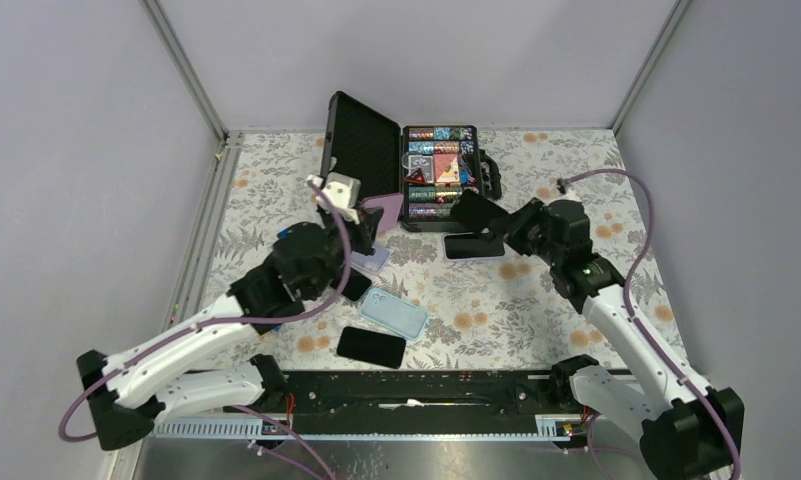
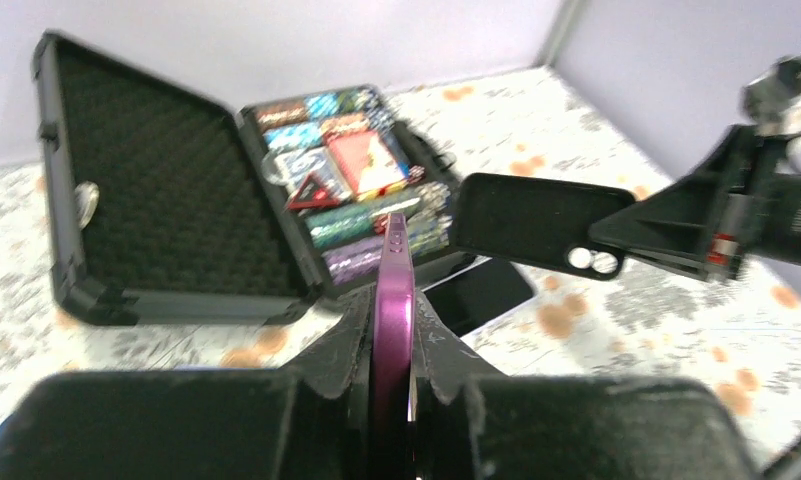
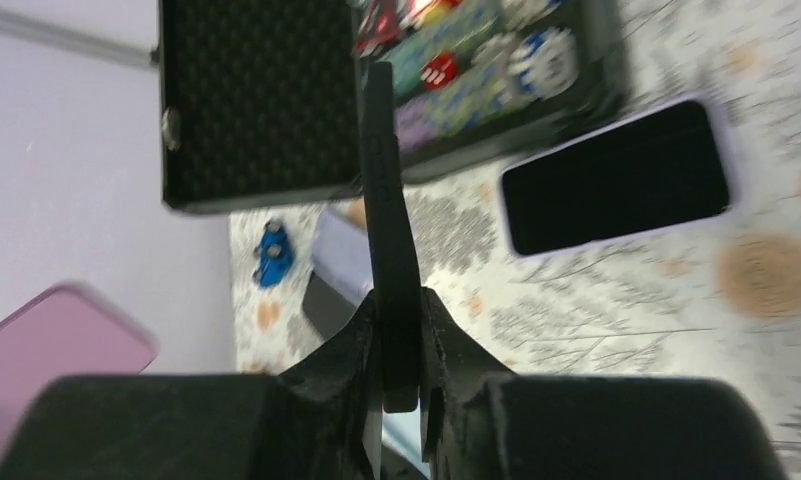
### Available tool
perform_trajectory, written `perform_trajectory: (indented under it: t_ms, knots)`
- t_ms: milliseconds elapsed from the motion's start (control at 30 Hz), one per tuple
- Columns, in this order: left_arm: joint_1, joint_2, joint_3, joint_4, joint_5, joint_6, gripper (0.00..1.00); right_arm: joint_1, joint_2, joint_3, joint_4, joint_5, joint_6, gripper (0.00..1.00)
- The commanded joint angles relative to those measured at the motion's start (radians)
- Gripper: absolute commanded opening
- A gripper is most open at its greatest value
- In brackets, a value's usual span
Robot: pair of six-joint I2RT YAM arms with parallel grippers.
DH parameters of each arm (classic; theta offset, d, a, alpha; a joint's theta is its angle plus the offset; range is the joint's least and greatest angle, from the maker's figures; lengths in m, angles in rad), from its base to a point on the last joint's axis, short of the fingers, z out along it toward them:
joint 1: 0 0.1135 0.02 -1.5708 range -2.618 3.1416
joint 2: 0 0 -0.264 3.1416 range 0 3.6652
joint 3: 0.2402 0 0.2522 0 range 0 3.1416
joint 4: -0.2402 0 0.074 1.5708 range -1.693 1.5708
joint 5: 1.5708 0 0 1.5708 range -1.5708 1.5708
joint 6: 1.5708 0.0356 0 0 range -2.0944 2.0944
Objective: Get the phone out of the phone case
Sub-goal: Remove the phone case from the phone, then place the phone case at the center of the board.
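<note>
I will next lower my right gripper toward the right in the top view, onto the clear patch of the flowered table, which is bare past the black-screened phone.
My left gripper (image 2: 391, 310) is shut on a purple phone (image 2: 393, 290), which shows edge-on between the fingers; from above the phone (image 1: 381, 207) is raised in front of the open box. My right gripper (image 3: 398, 305) is shut on a black phone case (image 3: 384, 200), also edge-on. In the left wrist view the case (image 2: 531, 220) hangs in the air with light showing through its two camera holes. From above, the case (image 1: 474, 210) in the right gripper (image 1: 498, 228) and the phone in the left gripper (image 1: 361, 222) are apart.
An open black foam-lined box (image 1: 356, 150) with colourful chips (image 1: 438, 170) stands at the back. A black-screened phone (image 1: 473, 245) lies under the right gripper. A light blue case (image 1: 394, 313), a black phone (image 1: 371, 346) and a lavender case (image 1: 371, 262) lie nearer the left arm.
</note>
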Motion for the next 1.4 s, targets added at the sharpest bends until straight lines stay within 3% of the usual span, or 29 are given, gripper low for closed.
perform_trajectory:
  t_ms: [0,167,300,533,833,867,900,1000,1100,1233,1367]
  knots:
    - [0.01,-0.093,-0.042,0.183,0.22,-0.017,0.0,-0.131,-0.044,-0.007,-0.074,0.099,-0.134,0.0]
    - [0.01,-0.105,-0.064,0.206,0.281,-0.028,0.0,-0.378,0.014,-0.044,-0.064,0.096,-0.155,0.0]
    - [0.009,-0.094,-0.068,0.209,0.303,-0.03,0.0,-0.54,0.133,-0.093,0.04,-0.025,-0.097,0.0]
    - [0.01,-0.08,-0.074,0.205,0.316,-0.044,0.0,-0.652,0.318,-0.146,0.168,-0.063,-0.037,0.0]
    - [0.008,-0.046,-0.041,0.173,0.332,-0.051,0.0,-0.758,0.317,-0.158,0.145,-0.012,-0.094,0.03]
    - [0.009,-0.039,-0.038,0.173,0.332,-0.051,0.0,-0.768,0.315,-0.162,0.144,-0.005,-0.098,0.07]
    - [0.009,-0.033,-0.034,0.171,0.332,-0.051,0.0,-0.774,0.315,-0.163,0.143,-0.004,-0.105,0.17]
    - [0.01,-0.015,-0.027,0.168,0.337,-0.048,0.0,-0.775,0.307,-0.158,0.139,-0.03,-0.144,0.61]
    - [0.009,0.005,-0.023,0.179,0.353,-0.041,0.0,-0.775,0.276,-0.159,0.137,-0.047,-0.166,0.86]
    - [0.008,0.06,0.016,0.192,0.405,0.014,0.0,-0.775,0.221,-0.139,0.084,0.034,-0.213,0.98]
    - [0.008,0.168,0.065,0.278,0.487,0.095,0.0,-0.775,0.166,-0.105,0.022,0.003,-0.231,0.99]
